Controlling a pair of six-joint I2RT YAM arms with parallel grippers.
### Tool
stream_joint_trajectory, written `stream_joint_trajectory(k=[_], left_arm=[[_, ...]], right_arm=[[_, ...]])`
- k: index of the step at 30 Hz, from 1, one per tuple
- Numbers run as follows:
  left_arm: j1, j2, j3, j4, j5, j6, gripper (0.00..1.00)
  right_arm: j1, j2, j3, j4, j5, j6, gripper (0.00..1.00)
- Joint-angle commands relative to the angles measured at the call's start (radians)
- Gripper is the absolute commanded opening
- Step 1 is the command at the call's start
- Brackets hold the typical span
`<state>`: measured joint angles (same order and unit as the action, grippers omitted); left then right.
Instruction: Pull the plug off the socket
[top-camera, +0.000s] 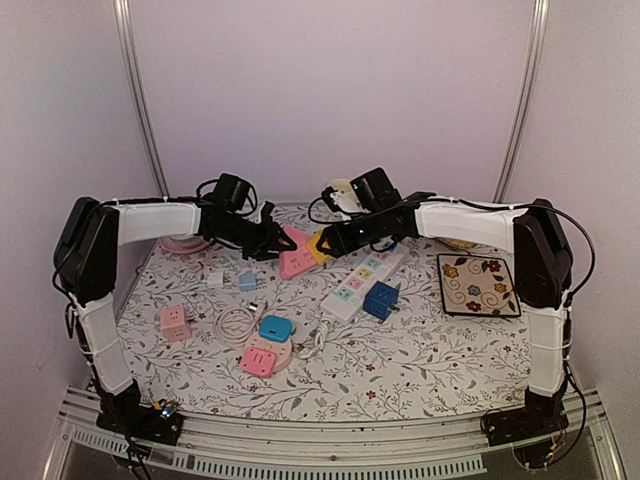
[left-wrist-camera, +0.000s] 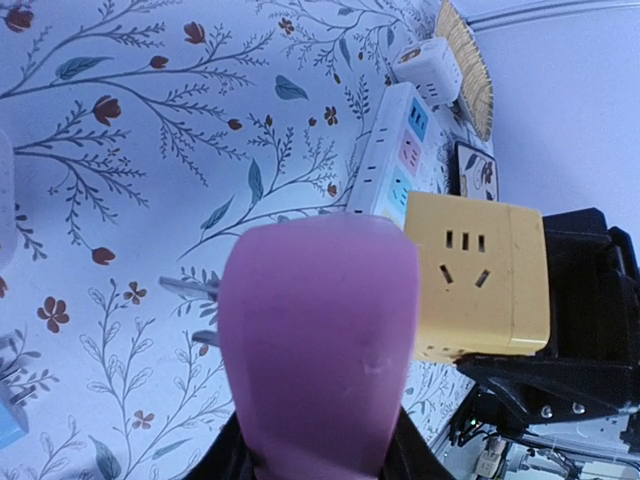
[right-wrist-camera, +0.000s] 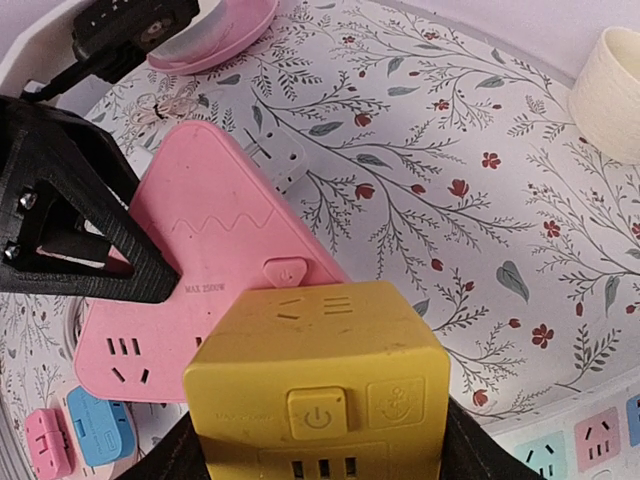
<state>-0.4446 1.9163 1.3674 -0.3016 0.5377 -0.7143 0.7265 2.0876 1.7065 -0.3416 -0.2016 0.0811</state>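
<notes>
The robot's right gripper will next pull the yellow cube away from the pink block (top-camera: 296, 260), back and down onto the table (top-camera: 418, 328) next to the blue cube, because that spot is empty.
My left gripper (top-camera: 274, 240) is shut on a pink triangular socket block (top-camera: 296, 260), held above the floral table. From the left wrist the pink block (left-wrist-camera: 320, 340) fills the space between my black fingers, and two bare metal prongs (left-wrist-camera: 185, 288) stick out on its left. My right gripper (top-camera: 336, 240) is shut on a yellow cube plug adaptor (top-camera: 318, 246) pressed against the pink block's right side. The right wrist view shows the yellow cube (right-wrist-camera: 320, 370) overlapping a corner of the pink block (right-wrist-camera: 210, 260). Where the two meet is hidden.
A white power strip (top-camera: 365, 275) and a blue cube (top-camera: 381, 298) lie right of centre. A flowered tile (top-camera: 478, 284) sits far right. A small pink socket (top-camera: 175, 322), a coiled white cable (top-camera: 236, 322) and blue (top-camera: 275, 327) and pink (top-camera: 258, 360) adaptors lie nearer me.
</notes>
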Motion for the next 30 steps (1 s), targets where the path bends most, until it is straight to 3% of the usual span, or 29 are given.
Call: stream_joint_trajectory(k=[1, 10, 14, 21, 25, 30], left_arm=[[0.012, 0.079, 0.028, -0.153, -0.216, 0.015, 0.0], [-0.008, -0.014, -0.001, -0.115, -0.205, 0.044, 0.0], [-0.01, -0.052, -0.047, -0.088, -0.175, 0.054, 0.0], [-0.015, -0.133, -0.115, -0.049, -0.174, 0.055, 0.0], [-0.015, -0.165, -0.12, -0.06, -0.19, 0.078, 0.0], [-0.017, -0.158, -0.149, -0.003, -0.19, 0.076, 0.0]], right_arm=[[0.014, -0.14, 0.005, 0.065, 0.044, -0.044, 0.03], [-0.062, -0.218, -0.052, 0.075, -0.073, 0.115, 0.03], [-0.004, -0.27, -0.064, 0.045, 0.015, 0.2, 0.04], [0.164, -0.36, -0.081, -0.111, 0.302, 0.239, 0.04], [0.147, -0.474, -0.23, -0.082, 0.319, 0.345, 0.03], [0.116, -0.51, -0.272, -0.079, 0.265, 0.355, 0.03]])
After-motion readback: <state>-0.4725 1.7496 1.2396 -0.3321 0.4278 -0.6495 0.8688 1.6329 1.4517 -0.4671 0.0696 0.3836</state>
